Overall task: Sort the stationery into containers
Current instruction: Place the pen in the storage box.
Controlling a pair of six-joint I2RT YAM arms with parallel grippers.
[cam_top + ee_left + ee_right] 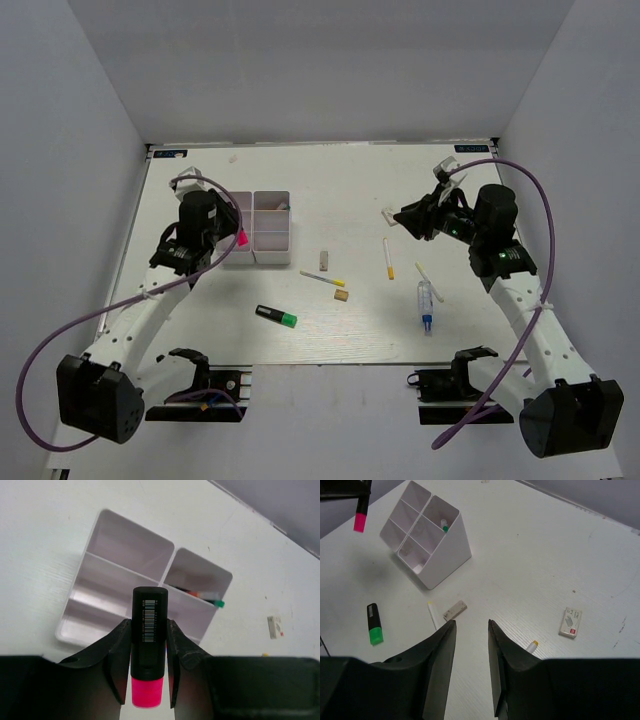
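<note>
I will move my left gripper outward next, over the organizer box's far section (244, 200) (130, 544) beside the pens, and let go of the black highlighter there, because this section is empty.
My left gripper (232, 240) is shut on a black highlighter with a pink cap (148, 630), held just left of and above the white six-compartment organizer box (270, 238). In the left wrist view the box (120, 565) lies ahead, with pens (207, 598) in its right compartment. My right gripper (402, 217) is open and empty above the table; its jaws (471, 625) stand apart. On the table lie a green-capped highlighter (277, 316), a white pen with a yellow tip (322, 279), two beige erasers (324, 261) (341, 295), two more white pens (388, 258) (428, 281) and a clear blue-tipped tube (426, 305).
A small white staple box (570, 622) lies near my right gripper. White walls enclose the table on three sides. The arm bases and their cables sit at the near edge.
</note>
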